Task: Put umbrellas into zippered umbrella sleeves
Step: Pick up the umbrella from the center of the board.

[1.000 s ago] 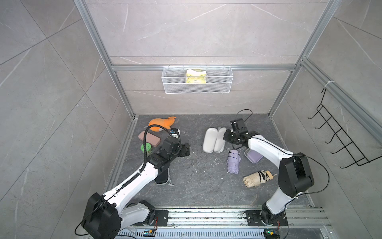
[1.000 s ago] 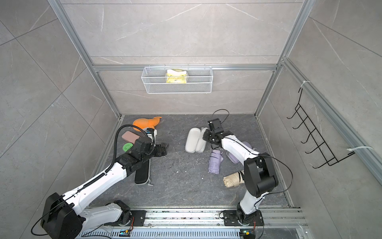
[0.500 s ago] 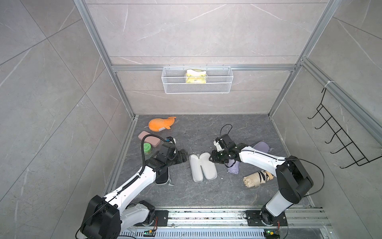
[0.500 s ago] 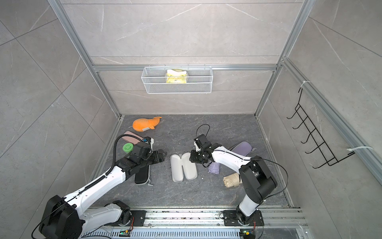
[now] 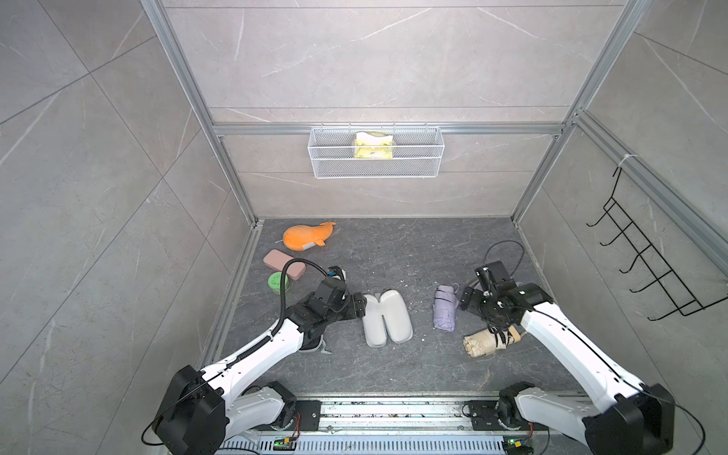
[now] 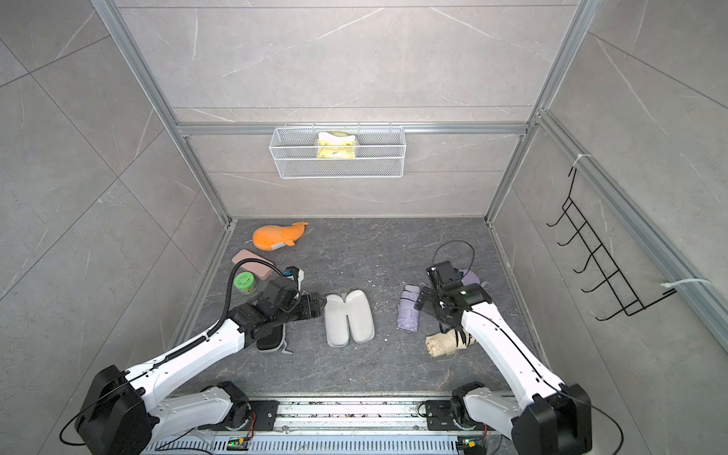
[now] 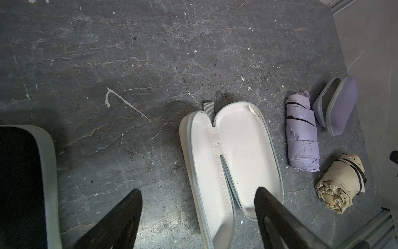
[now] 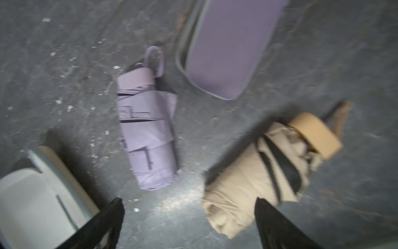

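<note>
Next, my right gripper turns and moves down and back onto the beige umbrella's strapped part [image 5: 499, 338] [image 8: 277, 171]. The roll lies at an angle, below the gripper and nearer my base.
The cream sleeve [image 5: 387, 317] [image 6: 349, 317] lies unzipped and spread open on the dark floor, its pale lining [image 7: 232, 159] facing up. My left gripper [image 5: 360, 309] [image 7: 197, 194] is open at the sleeve's left edge, with one finger over the lining and the other over bare floor. To the right lie the lavender umbrella [image 5: 445, 311] [image 8: 148, 133] and the beige umbrella [image 5: 486, 342] [image 8: 258, 172]. My right gripper [image 5: 465, 301] [image 8: 189, 202] hangs open and empty above the floor between them. The lavender sleeve [image 6: 468, 277] [image 8: 226, 47] sits behind. The black sleeve [image 6: 272, 338] [image 7: 21, 183] lies under my left arm. The black umbrella is out of view.
An orange plush whale [image 5: 305, 238], a pink case [image 5: 283, 264] and a green-lidded jar [image 5: 279, 283] sit along the left wall. A wire basket [image 5: 376, 153] hangs on the back wall. A black hook rack [image 5: 646, 272] is on the right wall.
My right gripper dragged the cream sleeve from the back to the middle, let go, opened and pulled back to the right over the umbrellas. My left gripper moved up to the sleeve's edge.
</note>
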Controlling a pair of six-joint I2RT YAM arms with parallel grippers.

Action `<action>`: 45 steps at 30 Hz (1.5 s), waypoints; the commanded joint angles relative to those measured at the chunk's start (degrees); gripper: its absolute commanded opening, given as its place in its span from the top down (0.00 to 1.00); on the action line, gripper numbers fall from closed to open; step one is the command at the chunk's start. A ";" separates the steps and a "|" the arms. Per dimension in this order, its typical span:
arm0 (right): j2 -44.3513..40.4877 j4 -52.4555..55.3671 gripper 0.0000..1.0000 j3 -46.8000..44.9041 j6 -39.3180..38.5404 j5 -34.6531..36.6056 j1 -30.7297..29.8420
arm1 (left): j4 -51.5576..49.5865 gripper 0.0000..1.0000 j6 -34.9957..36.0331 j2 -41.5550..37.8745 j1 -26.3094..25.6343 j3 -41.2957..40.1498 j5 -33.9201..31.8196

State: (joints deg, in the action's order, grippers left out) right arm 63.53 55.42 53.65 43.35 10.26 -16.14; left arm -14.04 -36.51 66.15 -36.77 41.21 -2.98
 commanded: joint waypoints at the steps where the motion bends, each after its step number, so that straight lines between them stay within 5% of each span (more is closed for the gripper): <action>1: -3.27 12.85 0.00 -1.34 3.99 8.76 3.80 | 2.40 0.16 -0.37 -0.98 -0.12 -0.87 -1.50; 10: 0.25 -2.17 0.00 -12.06 3.90 -4.85 14.82 | 3.83 0.16 -0.82 -1.12 -0.10 -1.47 0.42; 20: 6.10 -19.84 0.09 -22.64 7.89 -11.88 18.49 | 3.48 0.16 -3.43 -1.74 -0.12 -3.68 0.15; 31: 6.39 -23.24 0.45 -24.23 6.17 -19.06 18.56 | 2.77 0.18 -5.83 -0.07 -1.67 -0.49 -2.25; 45: -11.17 -20.58 0.77 -14.30 -4.99 -26.92 14.15 | 0.34 0.16 -3.75 -0.19 -0.14 2.73 2.24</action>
State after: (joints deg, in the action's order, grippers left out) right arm 53.60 36.14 36.93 42.26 -12.71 0.43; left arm -12.14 -41.39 66.89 -37.74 40.82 -3.05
